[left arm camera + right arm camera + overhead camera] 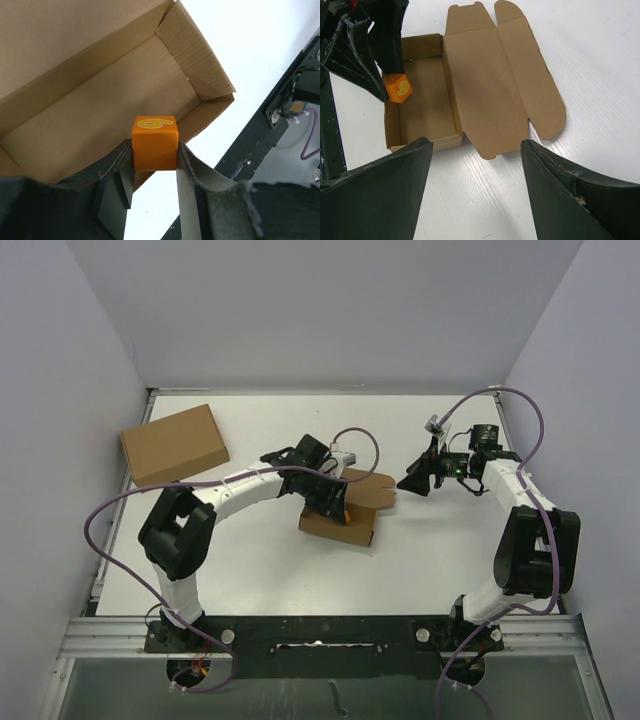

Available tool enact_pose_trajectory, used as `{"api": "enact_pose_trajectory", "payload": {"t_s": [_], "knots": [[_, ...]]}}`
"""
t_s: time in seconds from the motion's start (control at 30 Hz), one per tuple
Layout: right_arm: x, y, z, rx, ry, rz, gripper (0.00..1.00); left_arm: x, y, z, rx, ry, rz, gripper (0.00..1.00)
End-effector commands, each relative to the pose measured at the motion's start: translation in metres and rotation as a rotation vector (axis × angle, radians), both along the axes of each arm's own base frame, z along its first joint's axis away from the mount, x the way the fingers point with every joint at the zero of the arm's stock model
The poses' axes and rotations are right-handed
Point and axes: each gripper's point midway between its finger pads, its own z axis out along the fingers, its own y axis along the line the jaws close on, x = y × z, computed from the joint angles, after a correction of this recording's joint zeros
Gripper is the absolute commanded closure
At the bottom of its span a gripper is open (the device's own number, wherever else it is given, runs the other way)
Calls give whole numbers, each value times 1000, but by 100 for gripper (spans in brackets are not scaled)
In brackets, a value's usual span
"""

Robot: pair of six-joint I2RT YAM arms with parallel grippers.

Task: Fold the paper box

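The left gripper moves down into the open tray (pixel 345 519) next, beside the tray's near side, and releases the orange cube there. The cube still hangs above the tray's bottom.
The paper box (pixel 352 525) lies mid-table, its tray walls standing and its lid flap (pixel 487 85) spread flat toward the right arm. Over the tray's near side, my left gripper (pixel 330 502) is shut on a small orange cube (pixel 155 142) with a yellow numeral on it. In the left wrist view the cube sits at the fingertips above the tray's floor (pixel 95 105). The right wrist view shows the same cube (pixel 398 88) just above the tray. My right gripper (pixel 415 483) hovers to the right of the lid, open with nothing between its fingers (pixel 410 170).
A larger plain brown cardboard box (pixel 175 444) lies at the back left. Grey walls close in the table on three sides. A black rail (pixel 320 632) with the arm bases runs along the near edge.
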Motion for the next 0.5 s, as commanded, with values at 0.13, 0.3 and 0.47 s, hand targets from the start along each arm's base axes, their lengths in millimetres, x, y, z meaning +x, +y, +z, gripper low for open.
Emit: {"api": "enact_pose_trajectory", "payload": {"t_s": [0.13, 0.3, 0.47], "knots": [[6, 0, 23, 17, -82, 16, 28, -17, 6, -24, 53, 63, -24, 90], [6, 0, 22, 19, -77, 16, 28, -22, 8, -33, 95, 68, -25, 88], [6, 0, 23, 20, -80, 19, 28, -23, 10, -45, 149, 61, -17, 84]]}}
